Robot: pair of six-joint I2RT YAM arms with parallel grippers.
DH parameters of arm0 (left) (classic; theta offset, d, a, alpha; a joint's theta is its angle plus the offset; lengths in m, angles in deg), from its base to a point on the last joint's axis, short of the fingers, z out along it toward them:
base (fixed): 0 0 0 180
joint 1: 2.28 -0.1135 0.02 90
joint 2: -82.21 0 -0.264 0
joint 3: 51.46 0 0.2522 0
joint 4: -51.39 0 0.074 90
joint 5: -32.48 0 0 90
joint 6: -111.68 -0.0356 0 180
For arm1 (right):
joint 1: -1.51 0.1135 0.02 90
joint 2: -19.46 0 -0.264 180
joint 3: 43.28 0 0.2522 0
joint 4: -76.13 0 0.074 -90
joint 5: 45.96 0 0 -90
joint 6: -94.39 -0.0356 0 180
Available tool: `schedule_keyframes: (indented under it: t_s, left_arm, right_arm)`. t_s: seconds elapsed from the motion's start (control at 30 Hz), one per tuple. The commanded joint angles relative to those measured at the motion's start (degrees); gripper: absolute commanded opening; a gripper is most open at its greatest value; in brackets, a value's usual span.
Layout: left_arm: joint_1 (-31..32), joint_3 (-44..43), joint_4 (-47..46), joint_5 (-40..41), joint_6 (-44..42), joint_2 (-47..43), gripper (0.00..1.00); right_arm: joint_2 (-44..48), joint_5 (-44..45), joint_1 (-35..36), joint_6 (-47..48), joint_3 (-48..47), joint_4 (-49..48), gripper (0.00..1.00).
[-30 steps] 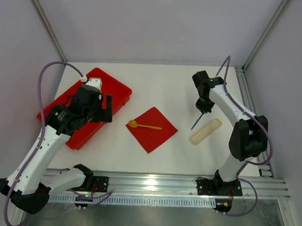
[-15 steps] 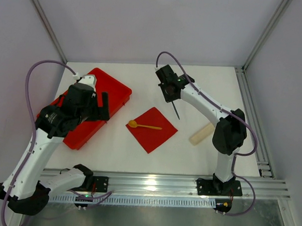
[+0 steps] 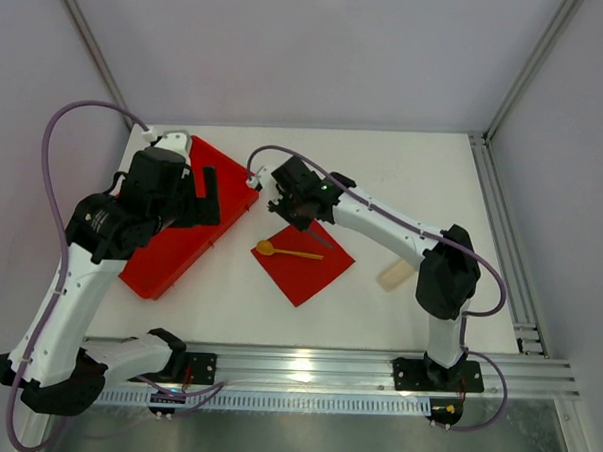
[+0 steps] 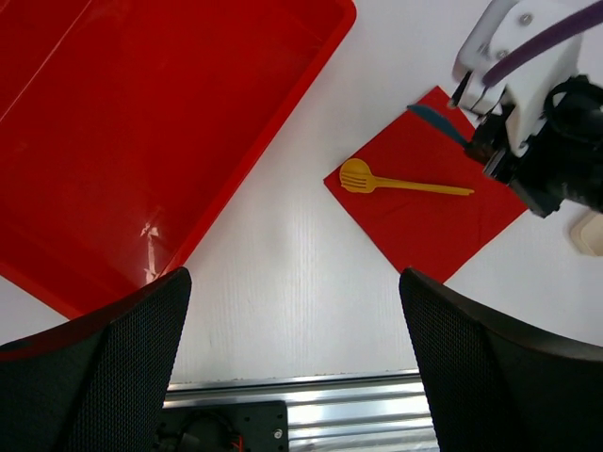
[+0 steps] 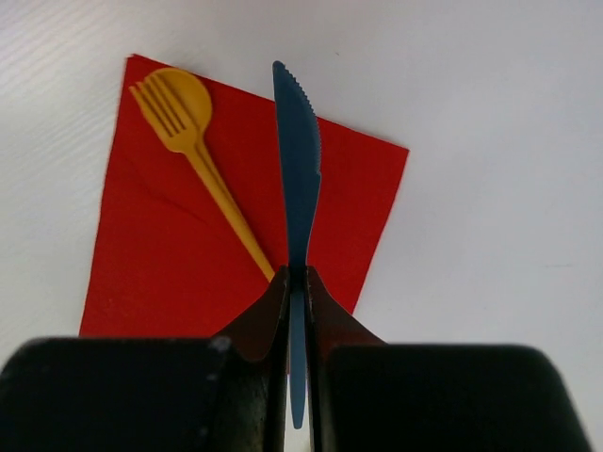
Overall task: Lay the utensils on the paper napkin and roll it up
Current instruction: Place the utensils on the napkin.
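Observation:
The knife (image 5: pixel 298 151) turns along the fork in my right gripper next, moves back over it and lowers for release on the napkin's near half, which lies bare.
The red paper napkin (image 3: pixel 310 271) (image 4: pixel 429 212) (image 5: pixel 179 254) lies flat at the table's middle. A yellow fork (image 3: pixel 290 253) (image 4: pixel 400 184) (image 5: pixel 207 165) rests across it. My right gripper (image 3: pixel 304 218) (image 5: pixel 297 280) hangs over the napkin's far corner, shut on the handle of a blue knife (image 5: pixel 298 151) (image 4: pixel 435 121). The serrated blade points forward beside the fork. My left gripper (image 3: pixel 187 203) (image 4: pixel 295 282) stands open and empty above the tray's right edge, left of the napkin.
A large red plastic tray (image 3: pixel 165 265) (image 4: pixel 141 122) lies at the left, nothing in the part I see. A cream oblong box (image 3: pixel 400 273) (image 4: pixel 589 231) sits right of the napkin, partly behind the right arm. An aluminium rail runs along the near edge.
My right arm has swung from the table's right side leftward, carrying the blue knife to over the napkin. The left arm has risen and shifted a little, still open.

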Motion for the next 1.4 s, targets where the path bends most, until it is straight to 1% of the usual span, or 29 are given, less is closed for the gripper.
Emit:
schedule_keyframes:
  t_s: [0.0,0.07,0.13,0.33,0.47,0.5,0.6,0.7,0.77,0.87,0.93,1.13,1.17,1.37]
  left_arm:
    - [-0.3,-3.8,2.0,-0.2,0.5,-0.6,0.93]
    - [-0.3,-4.2,2.0,-0.5,0.5,-0.9,0.93]
    - [-0.3,-4.3,2.1,-0.6,0.5,-1.1,0.92]
    - [-0.3,-5.0,3.1,-0.5,0.4,-0.8,0.91]
    - [-0.3,-5.0,3.7,-0.7,0.5,-1.1,0.91]
    - [-0.3,-5.0,4.0,-0.9,0.6,-1.1,0.91]
    - [-0.3,-5.6,5.5,-1.3,0.8,-1.3,0.90]
    - [-0.3,-5.0,5.7,-1.3,1.3,-2.1,0.90]
    - [-0.3,-4.7,5.9,-1.3,1.5,-2.5,0.90]
    - [-0.3,-4.4,6.4,-1.2,1.7,-3.2,0.90]
    - [-0.3,-4.1,6.0,-1.2,1.7,-3.7,0.90]
    - [-0.3,-4.0,6.2,-1.3,1.5,-3.6,0.90]
    - [-0.3,-3.9,6.3,-1.2,1.5,-3.6,0.90]
    - [-0.3,-4.1,6.5,-0.9,1.6,-3.4,0.90]
  right_arm:
    - [-0.5,-4.3,2.7,5.0,-3.8,-1.3,0.04]
    - [-1.6,-4.6,3.9,5.8,-4.9,-1.1,0.04]
    - [-2.9,-7.6,5.2,6.7,-5.9,-0.7,0.04]
    - [-4.5,-9.7,7.9,10.8,-6.3,-0.3,0.04]
    - [-5.6,-13.4,8.5,14.1,-6.3,0.9,0.04]
    - [-5.8,-16.0,8.5,15.0,-6.2,1.5,0.04]
    - [-5.8,-17.6,9.0,18.1,-5.7,3.3,0.04]
    - [-2.0,-16.0,9.7,20.2,2.6,-1.0,0.04]
    - [0.2,-16.4,9.8,20.5,4.8,-3.2,0.04]
    - [2.7,-18.1,9.9,25.7,12.3,-8.4,0.04]
    - [4.0,-14.5,10.5,26.6,16.0,-12.2,0.04]
    - [0.8,-12.0,10.5,28.3,15.4,-11.7,0.04]
    - [0.8,-10.6,10.5,28.4,15.6,-12.4,0.04]
    - [-1.2,-10.0,10.4,29.5,15.4,-15.4,0.04]
